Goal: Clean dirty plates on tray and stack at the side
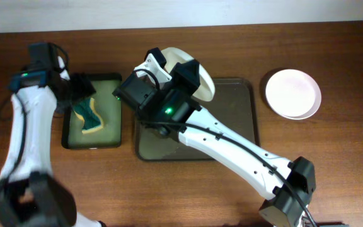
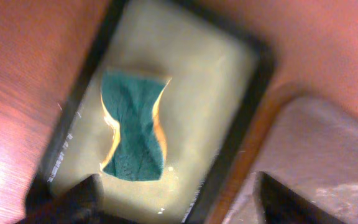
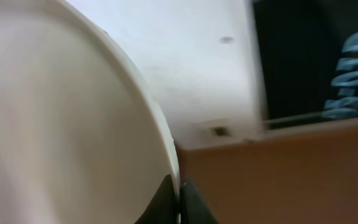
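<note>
I need to swing my right gripper to its right in the overhead view next, over the second plate [image 1: 293,93] below. Then I need to lower it to stack and let go of the rim of the plate it holds.
My right gripper [image 3: 179,196] is shut on the rim of a white plate [image 3: 61,137] and holds it tilted above the back left of the dark brown tray [image 1: 238,113]; overhead the plate [image 1: 203,88] shows partly behind the arm. A second white plate [image 1: 293,93] lies flat on the table right of the tray. A third plate is not in view. My left gripper [image 2: 176,199] is open and empty above the small black tray [image 2: 241,134], just short of a green and yellow sponge [image 2: 135,127]; overhead the left gripper [image 1: 80,85] is at the sponge [image 1: 88,115].
The small black tray [image 1: 109,135] with a greenish inside lies left of the brown tray. The right arm stretches from the front right across the brown tray. A white wall edge runs along the back of the table.
</note>
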{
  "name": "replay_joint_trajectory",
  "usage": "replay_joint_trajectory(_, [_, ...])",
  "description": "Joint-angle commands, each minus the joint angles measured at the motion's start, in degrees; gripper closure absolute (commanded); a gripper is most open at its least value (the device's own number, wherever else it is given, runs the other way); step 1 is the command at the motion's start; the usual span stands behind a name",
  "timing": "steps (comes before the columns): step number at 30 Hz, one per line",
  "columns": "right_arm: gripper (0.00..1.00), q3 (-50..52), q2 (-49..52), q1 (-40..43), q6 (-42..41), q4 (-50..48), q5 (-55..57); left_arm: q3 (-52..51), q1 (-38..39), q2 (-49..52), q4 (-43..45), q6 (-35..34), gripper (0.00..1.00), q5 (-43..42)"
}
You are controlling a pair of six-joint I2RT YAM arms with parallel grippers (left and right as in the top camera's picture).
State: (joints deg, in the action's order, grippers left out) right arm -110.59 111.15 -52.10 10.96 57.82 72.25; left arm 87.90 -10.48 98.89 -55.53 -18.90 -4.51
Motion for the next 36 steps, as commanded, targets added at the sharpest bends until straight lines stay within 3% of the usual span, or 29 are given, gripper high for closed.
replay_joint_trajectory(1, [0.96,0.35,-1.16,3.19,-4.55,0.22,-24.74,1.42,-0.13,-8.68,-0.33,0.76,0.01,-0.63])
replay_joint_trajectory(2, [0.96,1.33,-0.96,4.76,-3.37,0.33,-30.56,1.4,-0.13,-9.4,-0.39,0.76,0.01,-0.66])
replay_joint_trajectory(3, [0.96,1.81,-0.85,6.12,-2.89,1.49,-26.99,1.4,-0.13,-9.53,-0.76,0.76,0.01,-0.66])
replay_joint_trajectory(5, [0.96,1.79,-1.2,6.47,-9.31,3.48,-5.25,1.4,-0.13,-9.46,-0.76,0.76,0.01,-0.66])
replay_joint_trajectory(6, [0.96,1.79,-1.31,6.38,-13.75,3.23,-2.38,1.4,-0.13,-9.46,-0.76,0.76,0.01,-0.66])
replay_joint_trajectory(7, [0.96,1.84,-1.29,6.36,-13.81,3.48,-9.03,1.4,-0.13,-9.46,-0.76,0.76,0.01,-0.66])
replay_joint_trajectory(8, [0.96,2.73,-0.9,6.75,-10.05,5.14,-30.93,1.4,-0.13,-9.46,-0.76,0.76,0.01,-0.63])
replay_joint_trajectory(9, [0.96,4.04,-0.63,7.23,-5.22,5.92,-39.39,1.4,-0.13,-9.46,-0.76,0.76,0.01,-0.66])
replay_joint_trajectory(12, [0.96,5.16,-1.01,11.87,-16.02,5.9,-38.23,1.4,-0.13,-9.46,-0.76,0.76,0.01,-0.66])
replay_joint_trajectory(15, [0.96,4.39,-1.62,26.62,-17.92,5.22,-48.92,1.4,-0.13,-9.46,-0.76,0.76,0.01,-0.66])
replay_joint_trajectory(17, [0.96,4.42,-1.51,42.71,-17.9,5.4,-68.39,1.4,-0.13,-9.46,-0.76,0.76,0.01,-0.66])
replay_joint_trajectory(21, [0.96,4.66,0.04,65.59,-17.88,6.78,-92.43,1.4,-0.13,-9.46,-0.76,0.76,0.01,-0.66])
replay_joint_trajectory(24, [0.96,6.43,3.17,79.08,-17.27,8.63,-95.21,1.4,-0.13,-9.46,-0.76,0.76,0.01,-0.66])
replay_joint_trajectory(30, [0.95,19.67,4.63,86.01,-17.51,-5.84,-95.12,1.4,-0.13,-9.46,-0.76,0.76,0.01,-0.66])
replay_joint_trajectory(31, [0.91,21.14,4.63,86.03,-17.51,-7.67,-95.17,1.4,-0.13,-9.46,-0.76,0.76,0.01,-0.66])
replay_joint_trajectory(33, [0.7,21.84,4.63,85.77,-17.49,-8.41,-95.19,1.4,-0.13,-9.46,-0.76,0.76,0.01,-0.66])
replay_joint_trajectory(34, [0.69,21.81,4.63,85.55,-17.49,-8.41,-95.19,1.4,-0.13,-9.46,-0.76,0.76,0.0,-0.66])
replay_joint_trajectory(36, [0.54,21.75,4.31,85.42,-17.51,-6.62,-99.84,1.4,-0.13,-9.46,-0.76,0.76,0.01,-0.66])
